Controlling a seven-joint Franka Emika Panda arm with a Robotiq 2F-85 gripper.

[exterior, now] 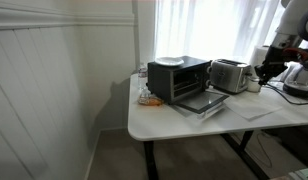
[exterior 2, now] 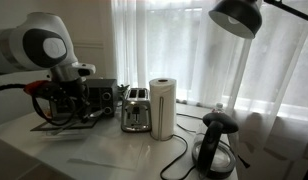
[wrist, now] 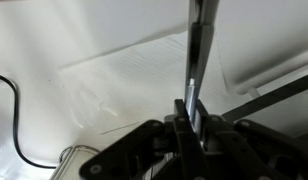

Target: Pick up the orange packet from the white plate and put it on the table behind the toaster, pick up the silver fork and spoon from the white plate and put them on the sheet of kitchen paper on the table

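My gripper should turn and lower the silver cutlery onto the sheet of kitchen paper (exterior 2: 111,150) (wrist: 134,75) to let go of the cutlery's handle, because the paper is below my gripper.
In the wrist view my gripper (wrist: 191,115) is shut on a thin silver piece of cutlery (wrist: 197,50). Its far end runs out of the top of the picture, so I cannot tell fork from spoon. Under it lies the sheet of kitchen paper (wrist: 134,75) on the white table (wrist: 34,50). In an exterior view the gripper (exterior: 266,72) hangs beyond the silver toaster (exterior: 229,75), above the paper (exterior: 256,113). The white plate (exterior: 169,61) sits on top of the black oven. A small orange packet (exterior: 147,98) lies on the table beside the oven.
The black oven (exterior: 179,80) has its door open. A black kettle (exterior 2: 216,145) with its cable, a tall paper roll (exterior 2: 162,108) and the toaster (exterior 2: 136,110) stand near the arm. A black lamp (exterior 2: 239,15) hangs overhead.
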